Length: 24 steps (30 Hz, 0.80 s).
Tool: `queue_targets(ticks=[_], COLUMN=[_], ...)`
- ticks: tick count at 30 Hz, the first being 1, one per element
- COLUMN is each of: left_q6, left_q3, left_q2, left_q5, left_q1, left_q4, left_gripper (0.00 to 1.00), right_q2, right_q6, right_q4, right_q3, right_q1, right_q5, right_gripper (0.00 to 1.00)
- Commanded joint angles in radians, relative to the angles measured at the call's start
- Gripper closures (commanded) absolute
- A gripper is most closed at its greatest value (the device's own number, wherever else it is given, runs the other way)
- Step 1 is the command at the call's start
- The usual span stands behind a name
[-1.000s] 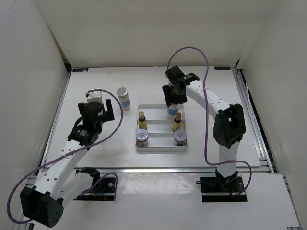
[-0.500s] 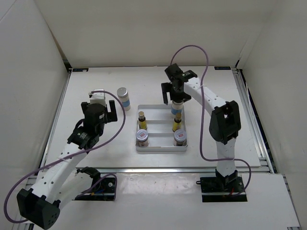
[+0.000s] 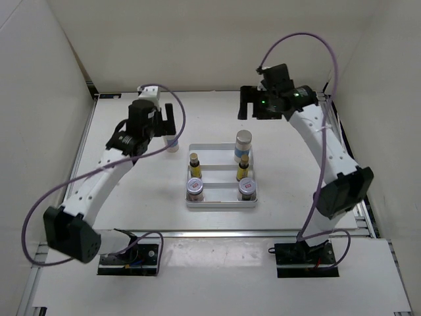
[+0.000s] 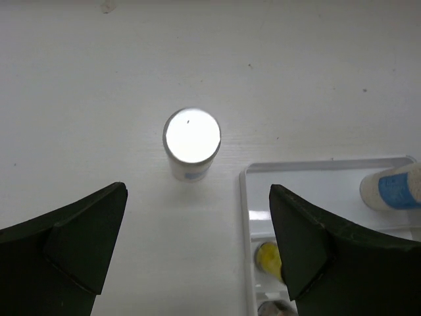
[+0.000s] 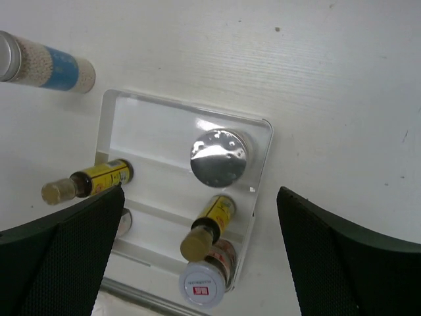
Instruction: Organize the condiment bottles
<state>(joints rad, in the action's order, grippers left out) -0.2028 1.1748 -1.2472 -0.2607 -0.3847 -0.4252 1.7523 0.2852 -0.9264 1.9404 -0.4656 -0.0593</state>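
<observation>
My left gripper will move outward and lower its open fingers around the silver cap of the white bottle, because that bottle stands outside the tray.
A white ridged tray (image 3: 220,153) holds five condiment bottles. A white silver-capped bottle (image 3: 243,143) stands at its back right. Two slim yellow-labelled bottles (image 3: 194,162) (image 3: 244,166) fill the middle row, and two squat jars (image 3: 195,189) (image 3: 247,188) the front row. My right gripper (image 3: 254,105) hovers open above and behind the tray, holding nothing; its wrist view looks down on the silver cap (image 5: 219,157). The other white bottle (image 4: 191,136) stands on the table left of the tray. My left gripper (image 3: 160,124) hangs open above it, apart from it.
White walls close in the table on the left, back and right. A metal rail (image 3: 217,233) runs along the near edge. The tray's back-left slot (image 3: 197,150) holds nothing.
My right gripper opened, let go of the white bottle at the tray's back right and rose away to the back. My left arm swung forward to above the loose white bottle.
</observation>
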Motion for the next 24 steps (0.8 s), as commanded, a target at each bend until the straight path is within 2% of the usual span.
queue_targets(ticks=[1,5,10,15,19,22,23,24], left_q6=[-0.018,0.014,0.032,0.008,-0.010,-0.020,-0.029,-0.038], left_q3=[0.103,0.203,0.290,0.362,0.401,0.433,0.443,0.457], left_q2=[-0.113,-0.311,-0.435,-0.563,-0.642,-0.676,-0.676,-0.676], left_q5=[0.090,0.126,0.094,0.043,0.112,0.112,0.121,0.136], left_q1=[0.012,0.049,0.067,0.101,0.112,0.112,0.112,0.112], left_q4=[-0.017,-0.018,-0.027,-0.027,-0.027,-0.063,-0.075,-0.084], left_gripper=[0.00,0.00,0.00,0.00,0.00,0.11,0.19,0.23], right_q2=[-0.065,-0.108,-0.119,-0.128,-0.138,-0.149,-0.149,-0.149], right_q6=[0.011,0.020,0.038,0.039,0.029,0.029,0.029,0.029], right_q4=[0.064,0.095,0.123,0.164,0.164,0.164,0.164,0.164], right_q3=[-0.109,-0.184,-0.262,-0.294,-0.314,-0.333,-0.333,-0.333], right_q1=[0.065,0.100,0.159,0.211,0.240,0.261,0.262,0.262], right_q5=[0.180,0.252,0.436,0.509,0.532,0.532,0.545,0.546], right_gripper=[0.00,0.00,0.00,0.00,0.00,0.00,0.00,0.00])
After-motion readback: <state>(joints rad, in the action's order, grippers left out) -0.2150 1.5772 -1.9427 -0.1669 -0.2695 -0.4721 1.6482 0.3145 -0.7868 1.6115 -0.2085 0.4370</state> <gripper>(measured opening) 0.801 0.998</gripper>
